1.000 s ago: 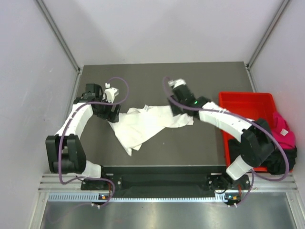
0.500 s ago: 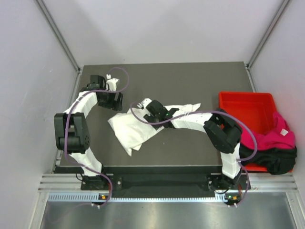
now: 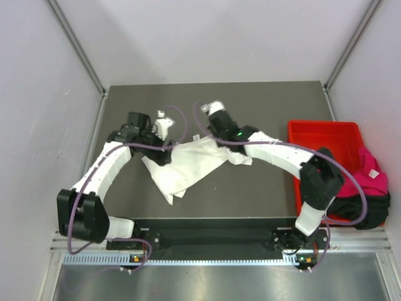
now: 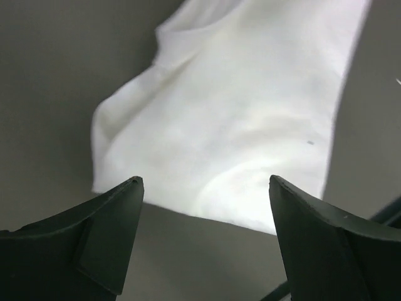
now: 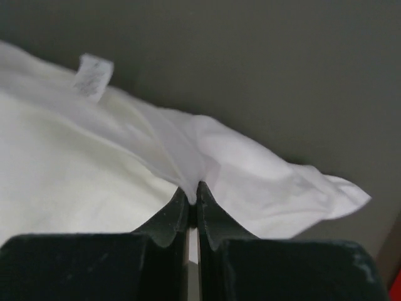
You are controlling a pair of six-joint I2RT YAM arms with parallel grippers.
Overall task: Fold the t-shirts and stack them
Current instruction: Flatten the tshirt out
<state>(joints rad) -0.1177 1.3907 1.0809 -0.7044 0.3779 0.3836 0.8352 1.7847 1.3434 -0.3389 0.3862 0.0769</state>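
My left gripper comes back and down onto the shirt's near corner [image 3: 170, 197] next, since that corner lies unheld while my right gripper pinches the shirt's far edge.
A crumpled white t-shirt [image 3: 188, 166] lies on the middle of the dark table. My right gripper [image 3: 216, 138] [image 5: 193, 187] is shut on a pinch of its far edge, next to a small sewn label [image 5: 92, 74]. My left gripper [image 3: 160, 152] [image 4: 205, 182] hovers open just over the shirt's left edge [image 4: 238, 138], with nothing between its fingers. A magenta-pink t-shirt [image 3: 373, 175] and a black one [image 3: 357, 210] hang over the right side of the red bin.
The red plastic bin [image 3: 322, 128] stands at the table's right edge. Grey walls close in the table [image 3: 269, 100] on the left, back and right. Purple cables loop off both arms above the shirt.
My right gripper has gone from open to shut, pinching the shirt's far edge. The left gripper has moved right, onto the shirt's left edge, still open.
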